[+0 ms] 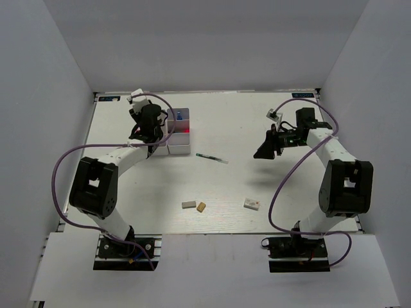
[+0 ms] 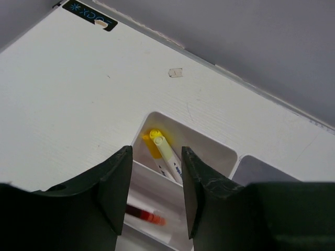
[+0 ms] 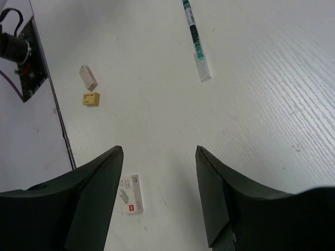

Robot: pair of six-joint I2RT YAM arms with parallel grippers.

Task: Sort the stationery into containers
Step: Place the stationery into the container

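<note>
I should move my right gripper to the left in the top view and down over the green pen's middle [image 1: 212, 158] [image 3: 191, 24], because the green pen lies loose below.
The white organiser [image 1: 182, 147] stands at the far left, partly hidden by my left arm. My left gripper [image 1: 154, 130] hovers over it, open and empty. In the left wrist view my left gripper [image 2: 156, 152] is above the organiser [image 2: 212, 148]; one compartment holds two white markers with yellow tips [image 2: 166, 153], a nearer one a blurred dark and red item [image 2: 144, 215]. A thin green pen [image 1: 212, 158] lies mid-table. A grey eraser [image 1: 189, 205], tan eraser [image 1: 201, 206] and white eraser [image 1: 252, 204] lie nearer. My right gripper [image 1: 264, 151] is open and empty above the table.
In the right wrist view my right gripper [image 3: 158, 151] hangs over bare table, with the pen [image 3: 196, 39] far ahead, the grey eraser [image 3: 88, 77] and tan eraser [image 3: 91, 99] at left, and the white eraser [image 3: 131, 193] by the left finger. Grey walls enclose the table.
</note>
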